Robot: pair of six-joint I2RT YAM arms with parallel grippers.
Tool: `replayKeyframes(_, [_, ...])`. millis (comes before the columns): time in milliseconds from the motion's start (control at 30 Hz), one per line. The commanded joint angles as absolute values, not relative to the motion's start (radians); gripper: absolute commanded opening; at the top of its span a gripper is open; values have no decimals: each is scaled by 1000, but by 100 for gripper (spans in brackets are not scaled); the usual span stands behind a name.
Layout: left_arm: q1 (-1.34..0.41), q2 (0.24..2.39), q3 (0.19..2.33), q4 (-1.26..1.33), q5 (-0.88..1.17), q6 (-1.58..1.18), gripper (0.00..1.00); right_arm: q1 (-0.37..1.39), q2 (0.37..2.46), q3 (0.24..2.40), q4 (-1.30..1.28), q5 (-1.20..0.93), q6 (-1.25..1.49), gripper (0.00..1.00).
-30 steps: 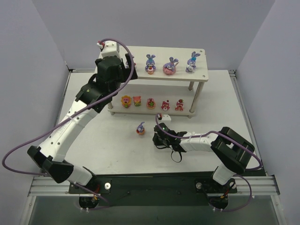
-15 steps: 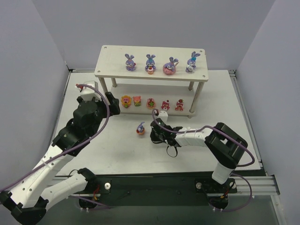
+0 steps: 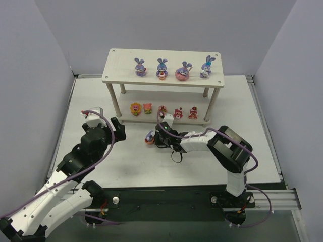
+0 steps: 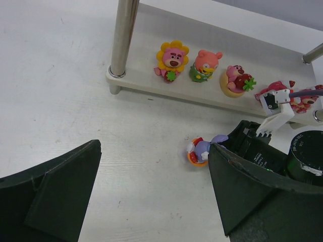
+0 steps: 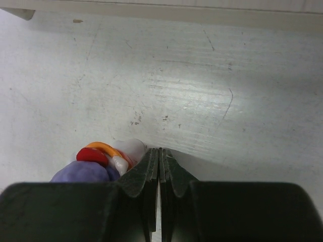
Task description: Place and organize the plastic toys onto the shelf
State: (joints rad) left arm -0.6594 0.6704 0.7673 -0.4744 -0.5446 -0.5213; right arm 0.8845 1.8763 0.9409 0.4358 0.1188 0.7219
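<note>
I will move my left gripper down and to the right in the top view next, with its open fingers on both sides of the purple bunny on the table, because the bunny is off the shelf (image 3: 121, 66).
The shelf (image 3: 121, 66) holds several purple bunnies (image 3: 161, 68) on its top tier and several red, pink and yellow round toys (image 3: 147, 108) on its lower tier (image 4: 142, 76). One more bunny (image 3: 149, 137) lies on the table in front of the shelf. My right gripper (image 3: 156, 140) is shut with nothing in it. Its left finger (image 5: 146, 166) presses against the side of that bunny (image 5: 96, 165). My left gripper (image 3: 117, 130) hangs wide open over bare table to the left. In its wrist view the bunny (image 4: 201, 150) lies by the right finger (image 4: 252, 191).
The shelf's round legs (image 4: 123, 35) stand on the white table (image 3: 126, 161). The right arm's cable (image 3: 174, 156) loops over the table behind the gripper. Grey walls close in the left, back and right sides.
My left arm pulled back from the top tier's left end, leaving a bunny there, and dropped toward the near left. My right gripper slid left until it touched the bunny on the table.
</note>
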Motion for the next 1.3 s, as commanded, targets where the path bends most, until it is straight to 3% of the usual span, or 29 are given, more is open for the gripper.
replayKeyframes(0, [-663,666,787,-474,-531,-546,97,911,1939,891,428,64,775,0])
replayKeyframes(467, [-664,664,736,-499,-554,-578,97,1023,2017,997,384,118,825,0])
replayKeyframes(733, [-666,620,582,-404,-490,-603,97,1011,1918,902,357,153,838,1])
replayKeyframes(900, [-716,624,468,-295,-403,-606,95,980,1839,838,337,153,848,10])
replayKeyframes(1033, [-820,661,394,-192,-474,-604,93,963,1801,821,328,158,835,21])
replayKeyframes(1267, [-876,724,328,75,-509,-476,79,934,1781,792,327,149,836,23])
